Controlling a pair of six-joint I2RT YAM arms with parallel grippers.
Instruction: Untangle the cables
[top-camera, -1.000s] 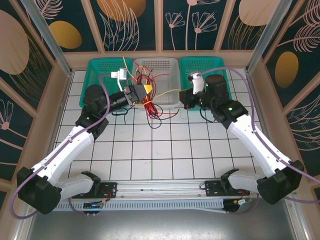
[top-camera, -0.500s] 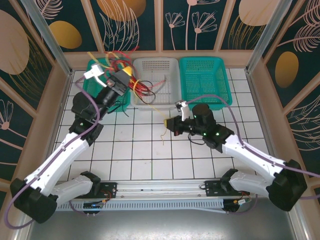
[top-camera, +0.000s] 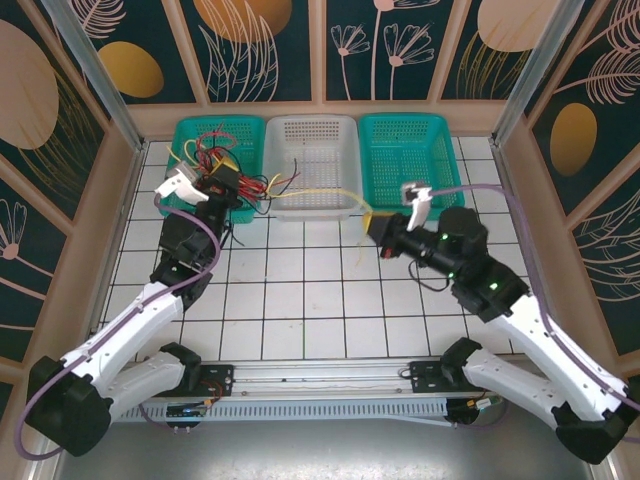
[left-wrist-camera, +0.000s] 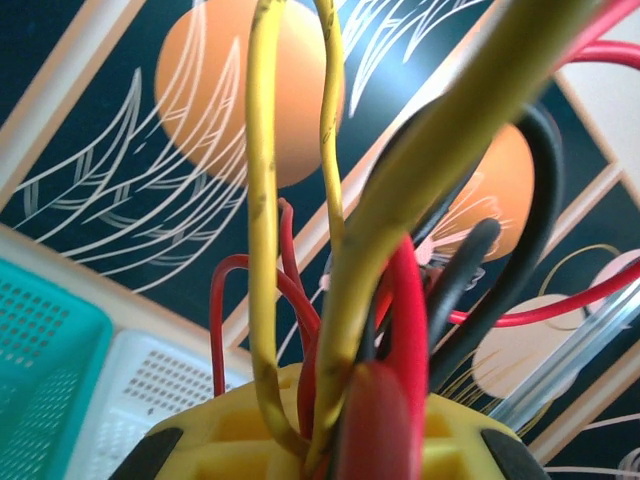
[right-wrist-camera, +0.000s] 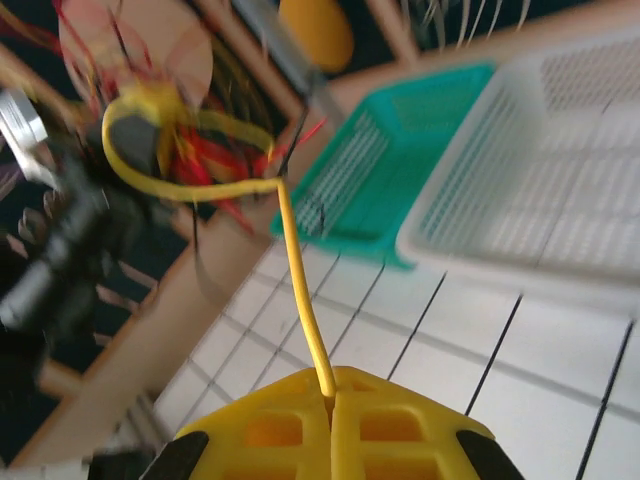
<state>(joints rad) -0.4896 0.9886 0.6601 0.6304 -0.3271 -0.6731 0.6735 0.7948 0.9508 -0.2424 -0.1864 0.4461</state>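
Note:
The clear tiles by the white basket lie below my left gripper, toward my base, so it will next pull back and down to release the tangle there.
The cables (top-camera: 208, 158), a tangle of thin red, black and yellow wires, hang from my left gripper (top-camera: 222, 181) above the left green basket (top-camera: 188, 134). Close up, red (left-wrist-camera: 408, 330), black (left-wrist-camera: 470, 270) and yellow (left-wrist-camera: 262, 200) strands rise out of the shut yellow jaws of the left gripper (left-wrist-camera: 330, 445). One yellow cable (top-camera: 325, 194) runs from that tangle across the front of the white basket (top-camera: 312, 165) to my right gripper (top-camera: 369, 226). That gripper (right-wrist-camera: 332, 400) is shut on the yellow cable's (right-wrist-camera: 300, 290) end over the tiled floor.
A second green basket (top-camera: 410, 150) stands at the back right, beside the white one. Purple-grey hoses loop along both arms. Wooden walls enclose the white tiled floor (top-camera: 320, 300) on three sides.
My left gripper has carried the tangle left, away from the white basket to the left green one. My right gripper has moved towards my own side with the yellow cable, drawing it out of the tangle.

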